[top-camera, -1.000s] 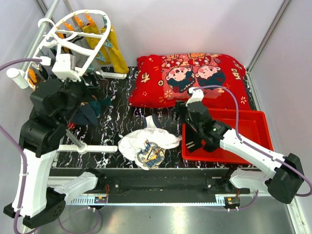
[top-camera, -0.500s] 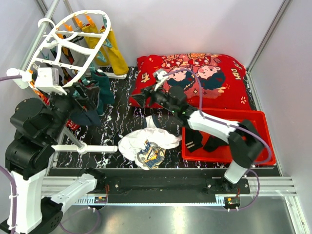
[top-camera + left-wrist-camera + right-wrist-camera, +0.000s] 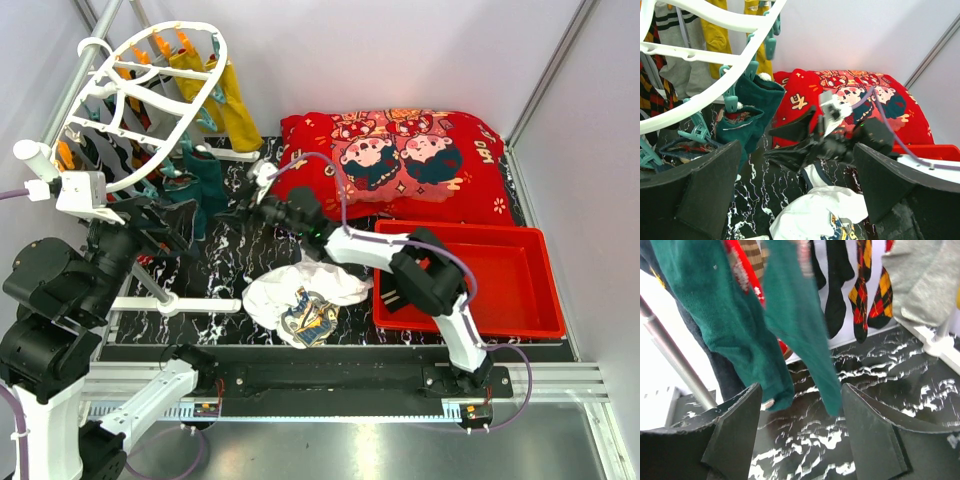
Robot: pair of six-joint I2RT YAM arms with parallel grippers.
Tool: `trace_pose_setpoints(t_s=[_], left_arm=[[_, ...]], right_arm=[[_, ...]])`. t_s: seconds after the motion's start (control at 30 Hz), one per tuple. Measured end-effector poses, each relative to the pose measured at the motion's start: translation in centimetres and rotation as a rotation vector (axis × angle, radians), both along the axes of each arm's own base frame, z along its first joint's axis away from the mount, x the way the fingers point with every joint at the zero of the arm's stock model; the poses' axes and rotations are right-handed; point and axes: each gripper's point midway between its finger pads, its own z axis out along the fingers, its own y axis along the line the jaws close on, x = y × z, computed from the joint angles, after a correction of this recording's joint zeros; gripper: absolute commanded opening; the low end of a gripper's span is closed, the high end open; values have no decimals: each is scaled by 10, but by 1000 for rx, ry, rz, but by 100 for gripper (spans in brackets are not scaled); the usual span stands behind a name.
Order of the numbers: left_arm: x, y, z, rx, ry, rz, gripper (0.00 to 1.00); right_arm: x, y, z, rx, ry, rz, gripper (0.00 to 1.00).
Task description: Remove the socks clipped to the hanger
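Observation:
Next, my right gripper needs to advance toward the teal socks and close around the narrow teal sock's lower end, since that end hangs to its left in the top view.
The white oval hanger (image 3: 150, 90) hangs tilted at the far left, its rim (image 3: 705, 100) crossing the left wrist view. Mustard socks (image 3: 232, 105) and dark teal socks (image 3: 205, 180) are clipped to it. My right gripper (image 3: 245, 210) is open just right of the teal socks. In the right wrist view two teal socks (image 3: 725, 315) dangle with their tips just above the gap of that gripper (image 3: 800, 425), and nothing is pinched. Black (image 3: 837, 290), plaid and grey socks hang behind. My left gripper (image 3: 795, 195) is open wide and empty, below the hanger.
A grey metal rail (image 3: 95, 50) carries the hanger, and its white stand foot (image 3: 175, 305) lies on the black marbled table. A white shirt (image 3: 300, 290) lies mid-table. A red cushion (image 3: 400, 160) sits at the back and a red tray (image 3: 500, 300) holds dark socks.
My right arm has swung left from over the red tray to the hanging teal socks. My left arm has drawn back down and left, away from the hanger.

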Motion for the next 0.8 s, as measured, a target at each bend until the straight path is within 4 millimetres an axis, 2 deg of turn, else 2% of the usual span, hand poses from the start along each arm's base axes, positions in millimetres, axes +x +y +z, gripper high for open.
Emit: trace_pose_setpoints(t_s=[0.13,0.27,0.3,0.33,0.37,0.43,0.6,0.67,0.7,0.8], left_arm=[[-1,0,0,0,0,1,99],[-1,1,-2,3,7,6,99],[-1,2,-3,4,10,7,99],[-1,2,-3,5,11,8,99],[-1,2,-3,5,12,8,99],[-2,2,-5,6,16,8,99],[-4,3,-5,-1,18,8,99],[-5,3,-5,-1,17,8,99],[-5,3,-5,-2,17,8,99],[-5,3,-5,-1,18,8,99]], right_arm=[[-8,27,-3,-19,-78,-26,71],[-9,38,-1,-27,-135,-68,52],[-6,39,0,-28,-146,-83,52],[-2,39,1,-27,-155,-100,54],[2,39,1,-28,-160,-114,61],[8,39,2,-28,-168,-134,68],[13,44,4,-26,-196,-147,69],[15,44,4,-29,-207,-156,64],[16,44,3,-32,-209,-165,56],[21,42,1,-40,-224,-189,46]])
